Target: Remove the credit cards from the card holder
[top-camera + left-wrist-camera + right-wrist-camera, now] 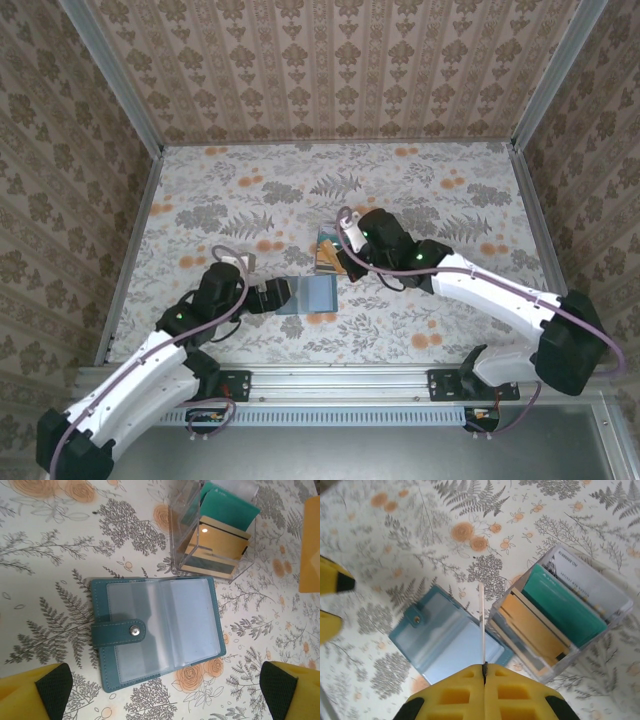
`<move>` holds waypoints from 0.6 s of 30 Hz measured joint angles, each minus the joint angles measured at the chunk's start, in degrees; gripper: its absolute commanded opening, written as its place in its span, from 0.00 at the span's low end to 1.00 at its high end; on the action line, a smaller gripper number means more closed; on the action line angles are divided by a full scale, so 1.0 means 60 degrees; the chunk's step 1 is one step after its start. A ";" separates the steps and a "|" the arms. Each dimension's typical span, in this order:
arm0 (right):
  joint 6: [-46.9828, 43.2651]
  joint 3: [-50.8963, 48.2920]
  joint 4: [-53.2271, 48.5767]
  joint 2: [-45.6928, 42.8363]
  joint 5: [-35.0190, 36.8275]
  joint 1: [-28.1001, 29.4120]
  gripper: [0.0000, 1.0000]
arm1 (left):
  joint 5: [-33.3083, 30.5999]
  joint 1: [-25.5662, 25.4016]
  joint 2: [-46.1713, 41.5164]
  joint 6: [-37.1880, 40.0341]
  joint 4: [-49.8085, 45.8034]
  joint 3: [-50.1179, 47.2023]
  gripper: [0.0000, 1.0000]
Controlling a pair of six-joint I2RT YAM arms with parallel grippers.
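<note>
My right gripper turns and moves over the tan cards in the clear box (328, 256) next, then lowers to release its card, because it stands at an angle to their edges.
The card holder (305, 294) (160, 630) (445, 640) lies open and flat on the floral table, teal rim around clear, pale grey-blue sleeves, its snap tab folded over the left panel. My left gripper (280, 297) (165, 687) hangs open just above its near edge, one yellow finger (47, 690) at each side, touching nothing. My right gripper (347, 260) (484, 669) is shut on a thin credit card (482, 625), seen edge-on, between the holder and a clear box. Teal (227, 511) (565, 610) and tan (220, 542) (530, 627) credit cards stand in that box.
The clear plastic box (330, 252) (182, 540) (615, 615) stands right behind the holder's far right corner. A pale printed card (590, 582) leans at its back. Patterned walls close in the table on three sides.
</note>
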 measured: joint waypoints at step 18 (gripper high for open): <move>-0.5778 0.2346 -0.2280 0.2830 0.0892 -0.0044 0.00 | -0.0561 0.0011 -0.1417 0.0040 -0.1271 -0.0066 1.00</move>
